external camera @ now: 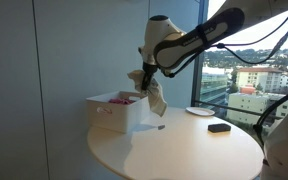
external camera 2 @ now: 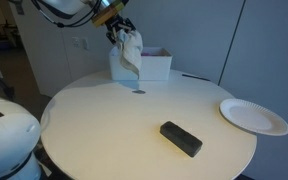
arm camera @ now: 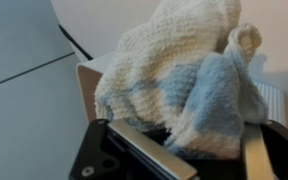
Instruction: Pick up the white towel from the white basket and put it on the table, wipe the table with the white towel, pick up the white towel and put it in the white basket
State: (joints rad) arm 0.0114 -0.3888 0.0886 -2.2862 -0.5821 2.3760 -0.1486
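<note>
The gripper moves the white towel outward past the basket's near rim and down into the opening of the white basket next.
My gripper is shut on the white towel and holds it in the air, with the cloth hanging down over the near edge of the white basket. In an exterior view the towel hangs in front of the basket, above the round table. In the wrist view the towel bunches between my fingers and fills most of the picture. The basket rim shows behind it.
A black rectangular block lies on the table near its front; it also shows in an exterior view. A white plate sits near the table edge, also seen by the window. A small dark mark lies below the towel.
</note>
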